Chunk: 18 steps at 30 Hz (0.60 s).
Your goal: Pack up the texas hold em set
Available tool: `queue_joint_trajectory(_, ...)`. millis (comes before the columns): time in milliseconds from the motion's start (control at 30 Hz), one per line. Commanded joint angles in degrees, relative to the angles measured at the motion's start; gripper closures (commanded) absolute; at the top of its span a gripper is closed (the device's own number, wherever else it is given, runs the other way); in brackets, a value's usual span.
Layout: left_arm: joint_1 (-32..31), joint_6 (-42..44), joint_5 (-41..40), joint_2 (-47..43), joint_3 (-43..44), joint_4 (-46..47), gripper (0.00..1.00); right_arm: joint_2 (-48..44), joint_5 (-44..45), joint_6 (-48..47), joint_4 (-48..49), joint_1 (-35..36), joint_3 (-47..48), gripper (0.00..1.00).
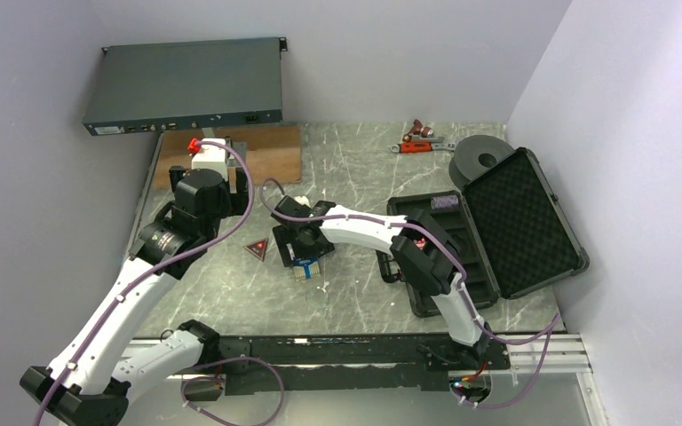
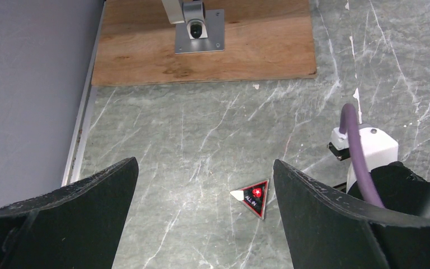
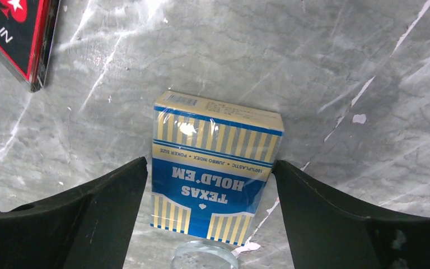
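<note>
The blue-white card box (image 1: 305,269) is already between the open fingers of my right gripper, so the gripper should stay low and close on the opposite sides of the box next.
The black foam-lined case (image 1: 533,213) lies open at the right, with the purple chip stack (image 1: 447,203) in its tray. My right gripper (image 1: 302,251) is low over the blue-white card box (image 1: 305,269). In the right wrist view the gripper (image 3: 208,162) is open, its jaws close beside the box (image 3: 215,168). The clear disc (image 3: 207,255) lies just in front of the box. The red triangle (image 1: 255,249) lies on the table. My left gripper (image 2: 202,168) is open and empty, high above the triangle (image 2: 255,196). Part of the red card box shows in the case beneath my right arm, and the blue disc is not visible.
A grey rack unit (image 1: 186,89) sits at the back left, with a wooden board (image 1: 266,151) carrying a metal mount (image 2: 199,28) in front of it. The black spool (image 1: 479,158) and the red-handled tool (image 1: 422,142) lie at the back right. Walls close in both sides.
</note>
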Motion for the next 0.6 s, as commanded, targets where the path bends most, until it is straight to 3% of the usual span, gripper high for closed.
queue_joint_trajectory(0,0.0,0.6,-0.6,-0.2,-0.3,1.4,0.03,-1.9,-1.0,-3.5,-0.1,0.2,-0.8,0.11)
queue_joint_trajectory(567,0.0,0.6,-0.5,0.2,-0.3,1.4,0.04,-0.1,3.9,2.1,-11.0,2.1,8.8,0.11)
